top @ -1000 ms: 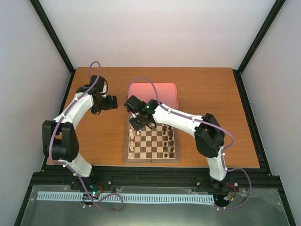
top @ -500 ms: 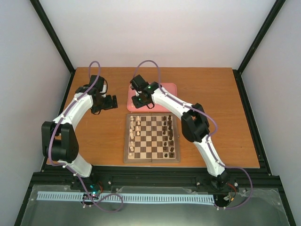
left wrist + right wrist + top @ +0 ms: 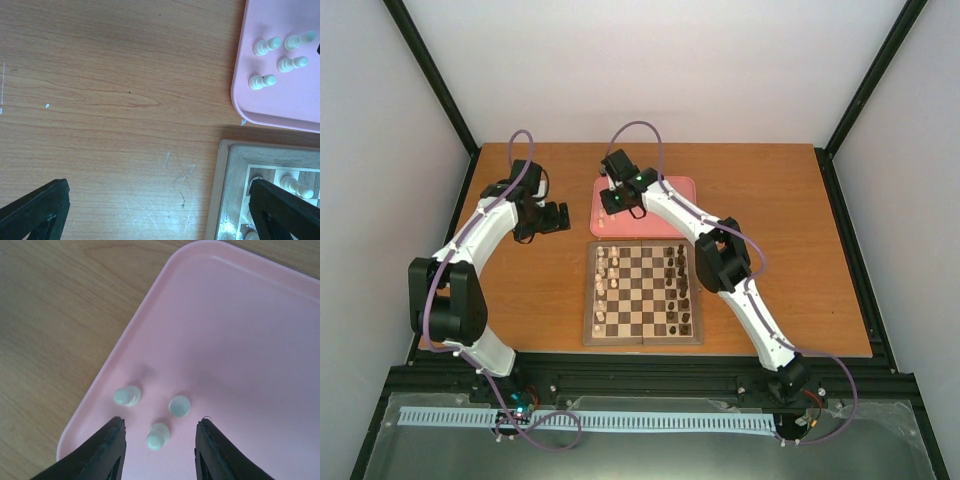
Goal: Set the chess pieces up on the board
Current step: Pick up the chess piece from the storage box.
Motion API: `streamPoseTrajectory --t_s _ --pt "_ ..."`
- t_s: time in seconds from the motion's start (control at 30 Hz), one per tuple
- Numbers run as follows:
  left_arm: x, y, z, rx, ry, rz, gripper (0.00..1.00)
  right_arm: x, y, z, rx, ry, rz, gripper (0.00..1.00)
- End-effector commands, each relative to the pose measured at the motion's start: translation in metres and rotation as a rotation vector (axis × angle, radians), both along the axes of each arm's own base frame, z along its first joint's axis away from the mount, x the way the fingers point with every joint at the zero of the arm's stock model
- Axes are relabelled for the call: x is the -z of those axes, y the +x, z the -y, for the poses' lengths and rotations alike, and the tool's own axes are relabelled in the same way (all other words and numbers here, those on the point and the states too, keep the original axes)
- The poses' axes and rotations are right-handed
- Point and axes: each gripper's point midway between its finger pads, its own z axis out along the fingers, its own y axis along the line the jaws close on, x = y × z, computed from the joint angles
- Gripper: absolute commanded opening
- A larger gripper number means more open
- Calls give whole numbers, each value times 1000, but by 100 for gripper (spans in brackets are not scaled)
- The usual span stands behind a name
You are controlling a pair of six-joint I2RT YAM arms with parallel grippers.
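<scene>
The cream pawn nearest my right gripper's fingers already shows between them, so my right gripper should next lower toward the tray [image 3: 260, 107] and then onto that pawn's head.
The board [image 3: 642, 330] lies at the table's middle, with cream chess pieces [image 3: 605, 285] standing along its left columns and dark pieces [image 3: 682, 290] along its right. Several loose cream pieces [image 3: 267, 46] stand on the pink tray [image 3: 260, 107]. My right gripper [image 3: 610, 205] is open and hovers over the tray's near-left corner. In the right wrist view it [image 3: 160, 424] straddles one cream piece [image 3: 158, 435] without touching it, and two more pieces [image 3: 127, 396] stand just beyond. My left gripper [image 3: 560, 217] is open and empty over bare table left of the tray.
The pink tray [image 3: 665, 195] sits right behind the board. In the left wrist view the board's far-left corner [image 3: 227, 200] shows at the lower right, with a cream piece [image 3: 295, 185] on it. Black frame posts rise at the table's back corners.
My right arm has swung from the board's far-left corner back to the pink tray's left corner and hangs open over the loose pieces. The left arm has not moved.
</scene>
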Motion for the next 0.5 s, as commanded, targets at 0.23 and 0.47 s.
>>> streamPoseTrajectory --t_s 0.23,0.47 --pt "-1 6 3 19 5 -3 100 26 15 -8 0 45 -18 39" --pt "3 8 3 18 7 -12 100 33 18 -5 5 31 -20 36"
